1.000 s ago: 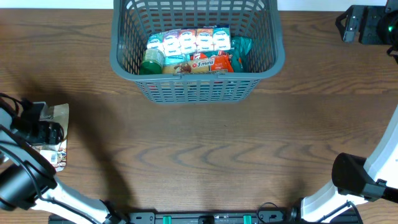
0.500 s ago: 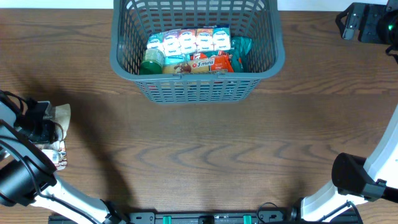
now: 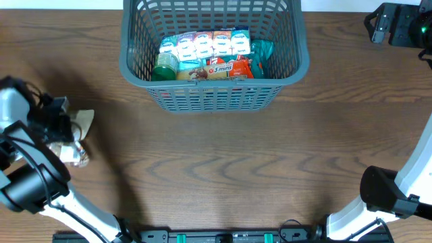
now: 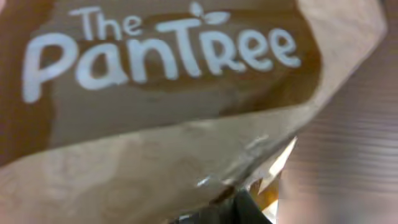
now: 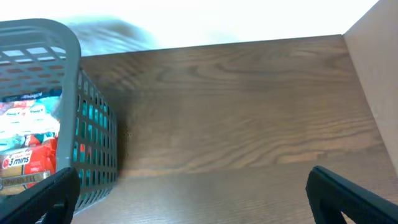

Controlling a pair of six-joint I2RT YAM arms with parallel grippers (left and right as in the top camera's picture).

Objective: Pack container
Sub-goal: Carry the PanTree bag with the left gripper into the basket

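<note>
My left gripper has room above the basket's contents and should rise outward over the basket's rim, lower the pouch [image 3: 79,138] onto the packs beside the jar and release it.
The container [image 3: 216,98], a large dark grey slatted basket, stands at the table's far middle and holds several snack packs [image 3: 206,44], a "3 mins" pack [image 3: 227,67] and a green-lidded jar [image 3: 164,65]. At the far left, my left gripper [image 3: 62,120] is shut on a brown "The Pantree" pouch [image 3: 79,138]. That pouch [image 4: 174,124] fills the left wrist view, crumpled and tilted, with one dark finger [image 4: 244,209] below it. My right gripper [image 5: 199,202] hangs open and empty to the right of the basket [image 5: 93,155].
Bare wooden tabletop [image 3: 236,162] lies between the pouch and the basket. The right arm's base [image 3: 385,192] sits at the lower right corner. A pale wall panel [image 5: 376,68] stands at the right edge of the right wrist view.
My left gripper has shut on the brown pouch and shifted it right and away from the table edge; the pouch is now crumpled and tilted. The right arm has not moved.
</note>
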